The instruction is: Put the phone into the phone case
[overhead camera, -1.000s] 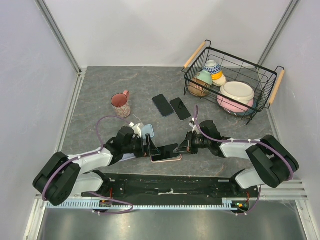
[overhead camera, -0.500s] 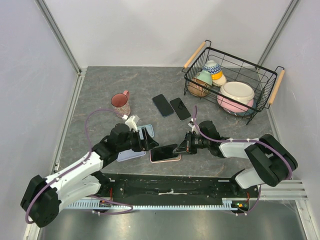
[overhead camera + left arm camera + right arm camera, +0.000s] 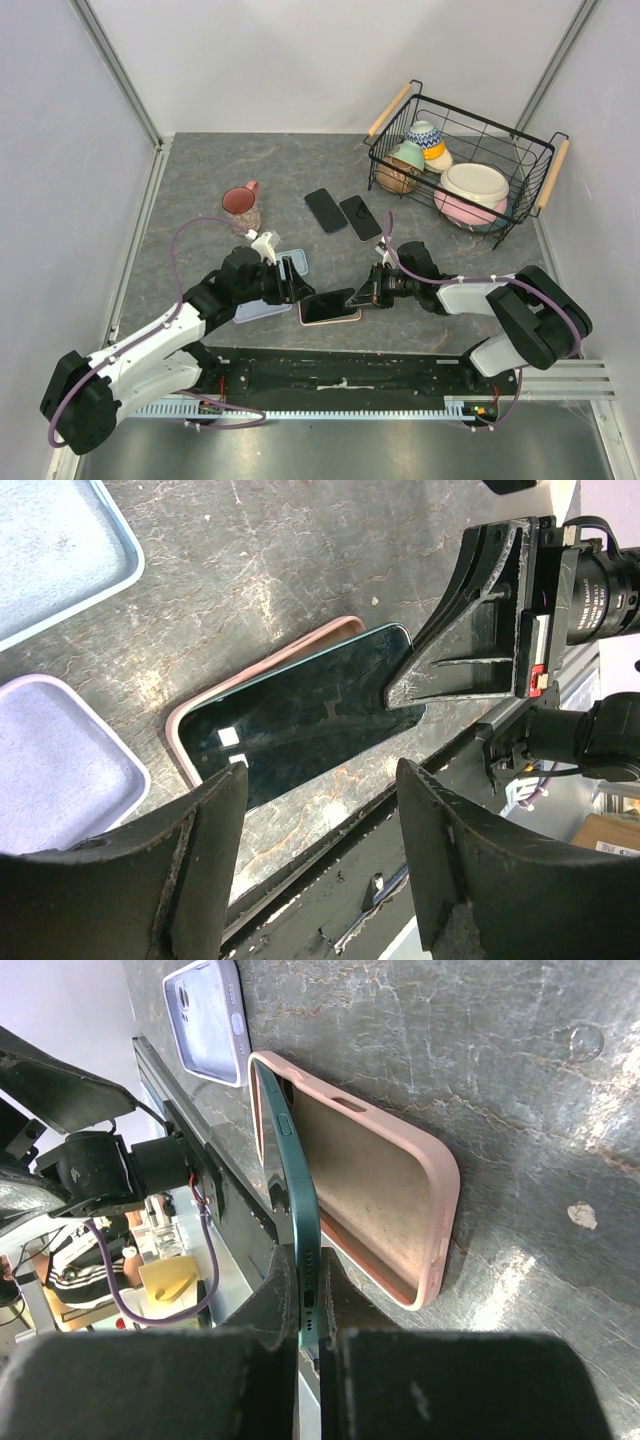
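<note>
One end of the phone rests in the pink case, so the robot's right gripper will next move down, bring the phone's raised end down toward the open case (image 3: 331, 308) (image 3: 362, 1177) and open.
A green-edged phone (image 3: 328, 305) lies tilted over a pink phone case (image 3: 332, 319) near the table's front edge. Its far end rests in the case and its near end is raised. My right gripper (image 3: 366, 297) is shut on the phone's raised end; in the right wrist view the fingers pinch the phone (image 3: 296, 1190) above the open case (image 3: 375, 1190). My left gripper (image 3: 293, 284) is open and empty, just left of the phone. In the left wrist view the phone (image 3: 300, 720) sits in the case (image 3: 185, 742) beyond my open fingers (image 3: 195, 860).
A lilac case (image 3: 262, 309) and a light blue case (image 3: 293, 262) lie by my left gripper. Two dark phones (image 3: 341, 212) lie further back. A pink mug (image 3: 241, 207) stands at the left. A wire basket (image 3: 465, 165) of bowls stands at the back right.
My left arm has drawn back from the phone and lifted, its gripper now open to the left of the phone. The right gripper still holds the phone's raised end over the pink case.
</note>
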